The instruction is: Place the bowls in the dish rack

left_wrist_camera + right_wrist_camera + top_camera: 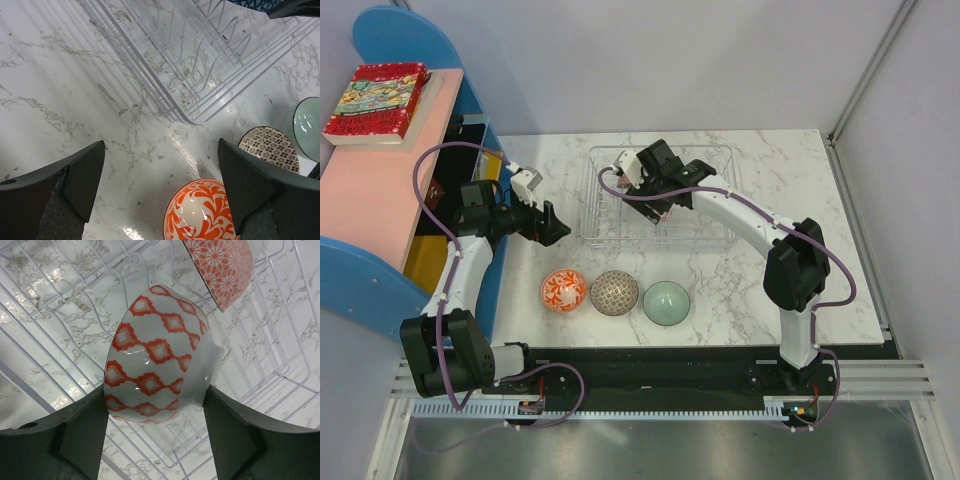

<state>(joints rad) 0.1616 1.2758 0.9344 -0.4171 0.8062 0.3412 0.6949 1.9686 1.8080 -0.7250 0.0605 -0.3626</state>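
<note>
Next, the right gripper lowers, turning, to release the bowl among the rack's empty near wires, which lie below it to the left in the top view.
Three bowls stand in a row on the marble table: an orange-red floral bowl (pixel 564 291) (pixel 202 212), a beige lattice bowl (pixel 615 293) (pixel 270 148) and a pale mint-green bowl (pixel 666 302) (pixel 309 127). Behind them stands the clear dish rack (pixel 705 236) (pixel 170 75) (pixel 45 305). My left gripper (pixel 555 226) (pixel 161 150) hangs open over bare table, just behind the floral bowl. Over the rack's left part, my right gripper (pixel 626 168) (pixel 155 407) is shut on a tilted white bowl with red diamonds (pixel 157 352). A red flower-patterned bowl (pixel 220 265) leans in the rack just beyond it.
A blue and pink shelf unit (pixel 380 190) with a book (pixel 375 100) on top stands against the table's left side. Walls close in behind and to the right. A sliver of blue (pixel 247 4) shows at the top of the left wrist view: the patterned inside of the bowl my right gripper holds.
</note>
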